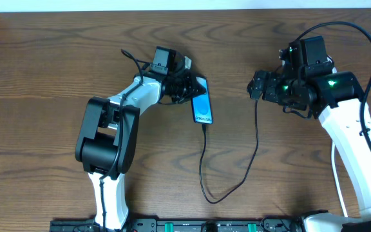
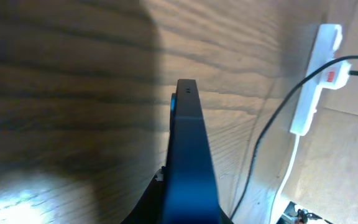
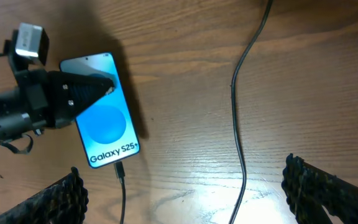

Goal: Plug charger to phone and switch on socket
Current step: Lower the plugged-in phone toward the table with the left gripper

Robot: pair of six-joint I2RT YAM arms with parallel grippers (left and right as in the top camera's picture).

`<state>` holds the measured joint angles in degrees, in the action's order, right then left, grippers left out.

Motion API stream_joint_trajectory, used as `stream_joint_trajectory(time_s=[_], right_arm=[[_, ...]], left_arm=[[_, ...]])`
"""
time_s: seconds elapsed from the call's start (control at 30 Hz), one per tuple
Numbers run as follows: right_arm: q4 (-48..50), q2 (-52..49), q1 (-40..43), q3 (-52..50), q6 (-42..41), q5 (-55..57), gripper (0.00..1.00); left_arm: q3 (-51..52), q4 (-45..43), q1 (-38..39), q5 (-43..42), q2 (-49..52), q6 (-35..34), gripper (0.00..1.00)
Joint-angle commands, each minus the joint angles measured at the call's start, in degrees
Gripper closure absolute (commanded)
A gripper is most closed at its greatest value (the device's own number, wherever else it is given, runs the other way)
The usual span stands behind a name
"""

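Note:
The left gripper will lower slightly to bring the phone down toward the wooden table and release it, since the charger's plug tip is at the phone's port.
The phone with its bright blue screen lies just right of centre. My left gripper is shut on its upper part; the right wrist view shows those jaws across the phone. The left wrist view shows the phone edge-on between the jaws. The charger's thin black cable runs from the phone's bottom edge, loops down and rises toward my right gripper. Its plug tip sits at the phone's port. The white socket with a red marking shows only in the left wrist view. My right gripper is open and empty above the cable.
The wooden table carries everything. The socket's white cord runs down from the strip. My right arm covers the socket's place in the overhead view. A table edge and wall run along the top.

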<state>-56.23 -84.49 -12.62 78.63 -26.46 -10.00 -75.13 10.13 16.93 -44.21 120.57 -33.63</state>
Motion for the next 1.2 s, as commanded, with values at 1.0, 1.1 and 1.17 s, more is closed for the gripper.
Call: stream_joint_trajectory(time_s=[1.0, 1.1, 1.17], right_arm=[[0.07, 0.48, -0.24, -0.44, 0.81, 0.61, 0.01], [0.09, 0.48, -0.24, -0.44, 0.81, 0.61, 0.01], [0.07, 0.48, -0.24, -0.44, 0.81, 0.61, 0.01]], left_arm=[[2.78, 0.31, -0.07, 3.78, 0.02, 1.03, 0.46], [2.78, 0.31, -0.07, 3.85, 0.02, 1.29, 0.37], [2.78, 0.35, -0.07, 4.09, 0.02, 2.75, 0.25]])
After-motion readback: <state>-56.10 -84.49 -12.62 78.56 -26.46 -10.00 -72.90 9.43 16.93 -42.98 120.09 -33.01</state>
